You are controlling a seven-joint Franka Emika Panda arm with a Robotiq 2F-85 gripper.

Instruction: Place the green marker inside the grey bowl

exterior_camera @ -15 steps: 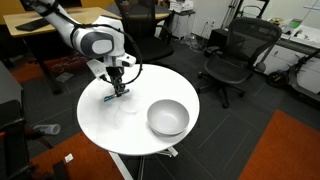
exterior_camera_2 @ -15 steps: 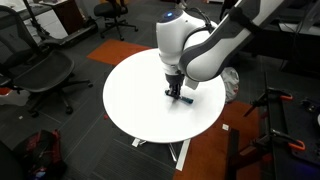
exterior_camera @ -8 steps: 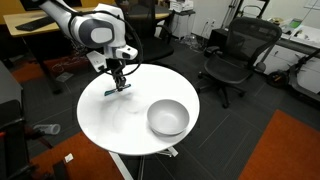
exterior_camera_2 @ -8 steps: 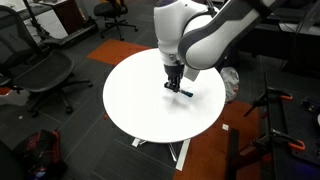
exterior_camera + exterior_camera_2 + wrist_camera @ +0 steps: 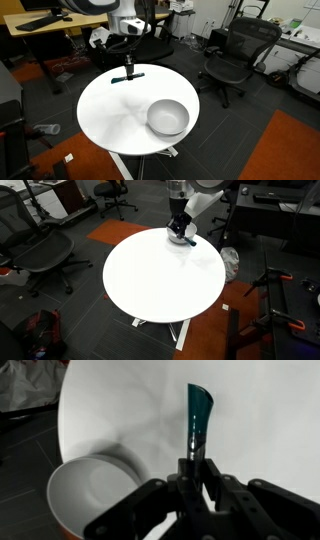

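Observation:
I will move my gripper toward the left in the wrist view, over the grey bowl's open middle, then down to release, since the stick is still outside the bowl.
My gripper is shut on the green marker, a thin teal stick held level high above the far side of the round white table. It also shows in an exterior view and in the wrist view, sticking out from between the fingers. The grey bowl stands upright and empty on the table's near right side, well apart from the gripper. In the wrist view the bowl lies at the lower left. The bowl is visible in both exterior views.
Black office chairs stand behind the table, another beside it. Desks line the back. An orange carpet patch lies on the floor.
The gripper has risen well above the table with the marker in it and moved toward the table's far edge.

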